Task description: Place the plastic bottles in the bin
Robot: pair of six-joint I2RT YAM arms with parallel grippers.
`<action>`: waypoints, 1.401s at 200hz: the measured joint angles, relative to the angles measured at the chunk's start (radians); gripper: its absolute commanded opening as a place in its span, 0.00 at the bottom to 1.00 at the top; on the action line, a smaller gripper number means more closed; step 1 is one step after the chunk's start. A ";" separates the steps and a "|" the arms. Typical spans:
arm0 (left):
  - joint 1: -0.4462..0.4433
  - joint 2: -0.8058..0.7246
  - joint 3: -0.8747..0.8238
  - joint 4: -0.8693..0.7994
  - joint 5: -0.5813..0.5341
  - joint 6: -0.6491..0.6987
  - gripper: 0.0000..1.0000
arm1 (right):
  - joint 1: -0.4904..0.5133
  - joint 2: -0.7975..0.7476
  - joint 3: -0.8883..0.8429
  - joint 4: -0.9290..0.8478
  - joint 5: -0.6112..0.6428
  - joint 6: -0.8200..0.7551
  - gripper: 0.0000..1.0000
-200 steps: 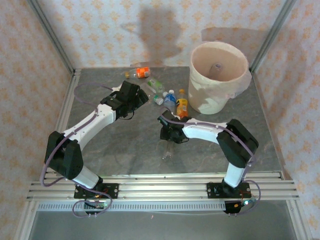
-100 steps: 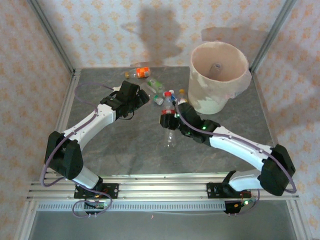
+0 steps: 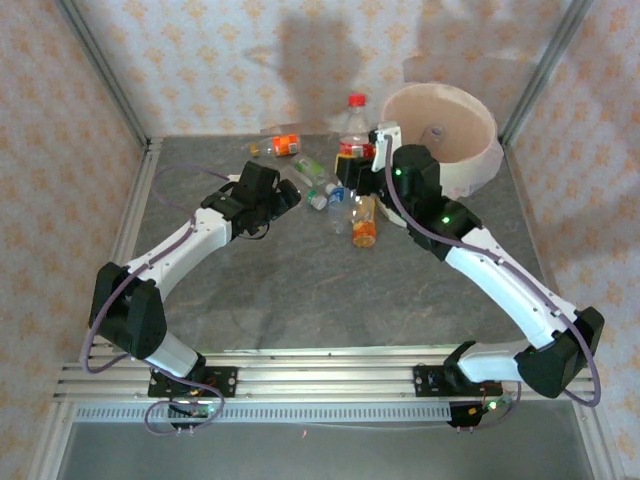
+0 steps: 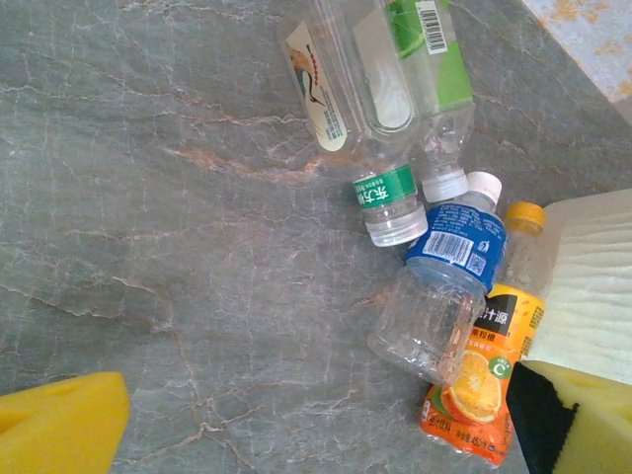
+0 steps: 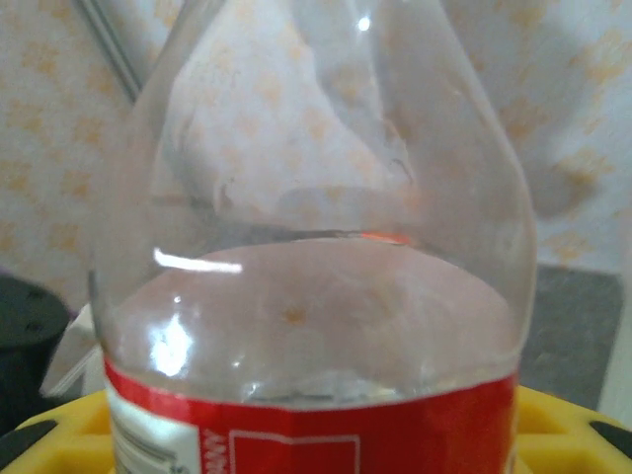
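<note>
The bin's opening (image 3: 428, 118) is beside the right gripper and farther from the left gripper, so the right gripper needs to swing sideways over it next and release the clear bottle.
My right gripper (image 3: 358, 165) is shut on a clear bottle with a red label and red cap (image 3: 354, 118), held upright in the air just left of the bin (image 3: 470, 165). In the right wrist view that bottle (image 5: 316, 296) stands between the yellow fingers (image 5: 568, 420). My left gripper (image 3: 287, 194) hangs open over the table, left of a cluster of lying bottles: green-labelled (image 4: 430, 44), clear with a green band (image 4: 370, 128), blue-labelled (image 4: 449, 267) and orange juice (image 4: 479, 390). Another orange-labelled bottle (image 3: 284, 145) lies near the back wall.
The bin, white outside and pinkish inside, stands at the back right corner with a small object (image 3: 435, 132) in it. Metal frame posts (image 3: 105, 75) and patterned walls close in the grey table (image 3: 260, 290). The right arm (image 3: 500, 275) stretches diagonally over the table's right half.
The right arm has risen from the table's middle and swung back toward the bin, lifting the red-labelled bottle. The orange juice bottle now lies on its side. The left arm stayed put.
</note>
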 measured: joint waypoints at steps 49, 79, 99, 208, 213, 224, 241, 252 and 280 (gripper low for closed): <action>0.000 0.000 0.000 0.000 0.000 0.005 1.00 | -0.162 0.057 0.124 0.028 -0.008 -0.072 0.41; 0.000 -0.012 0.000 -0.001 -0.001 0.009 1.00 | -0.297 0.102 0.236 0.020 -0.045 -0.080 0.41; 0.000 -0.026 0.000 -0.001 -0.001 0.009 1.00 | -0.369 0.134 0.301 0.010 -0.060 -0.089 0.41; 0.000 -0.038 0.000 -0.002 0.000 0.016 1.00 | -0.538 0.277 0.262 -0.038 -0.225 -0.168 0.49; 0.000 -0.038 0.000 -0.002 0.000 0.016 1.00 | -0.538 0.280 0.252 -0.037 -0.237 -0.170 0.50; 0.000 -0.037 0.000 -0.003 0.002 0.015 1.00 | -0.538 0.284 0.231 -0.033 -0.265 -0.175 0.50; 0.000 -0.036 0.000 -0.006 0.006 0.015 1.00 | -0.539 0.289 0.206 -0.020 -0.306 -0.180 0.51; 0.000 -0.032 0.000 -0.006 0.010 0.015 1.00 | -0.539 0.290 0.188 -0.010 -0.334 -0.182 0.54; 0.000 -0.021 0.000 -0.006 0.023 0.015 1.00 | -0.539 0.290 0.135 0.019 -0.393 -0.180 0.65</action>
